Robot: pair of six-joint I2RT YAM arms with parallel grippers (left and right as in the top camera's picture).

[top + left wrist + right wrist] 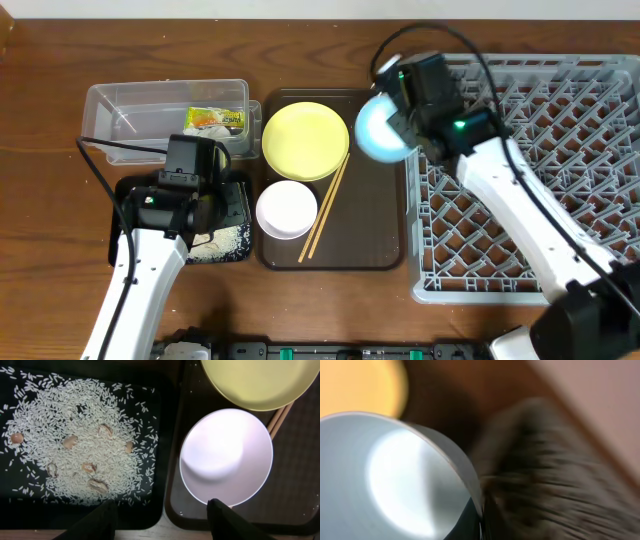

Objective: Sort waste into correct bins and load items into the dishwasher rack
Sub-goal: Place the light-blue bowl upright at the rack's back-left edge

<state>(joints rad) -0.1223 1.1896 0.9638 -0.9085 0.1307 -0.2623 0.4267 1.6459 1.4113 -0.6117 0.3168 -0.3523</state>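
Observation:
The bowl hangs outside the rack, so the robot's right gripper should next swing and tilt over the rack's far corner [464,73] [532,427] by the brown tray, then go down to release.
My right gripper [398,118] is shut on the rim of the light blue bowl [380,132], held in the air at the left edge of the grey dishwasher rack [560,170]; the bowl fills the lower left of the blurred right wrist view [395,475]. My left gripper [160,517] is open and empty above the near edges of the black tray [150,505] and the brown serving tray. Loose rice [75,445] lies in the black tray [238,215]. The white bowl [287,210], yellow plate [305,140] and chopsticks [326,205] lie on the brown tray. The snack wrapper [216,121] lies in the clear tub [120,110].
The brown serving tray [375,225] lies between the black tray and the rack. A black cable [120,150] runs over the clear tub to the left arm. The white bowl [226,457] and yellow plate [260,382] also show in the left wrist view.

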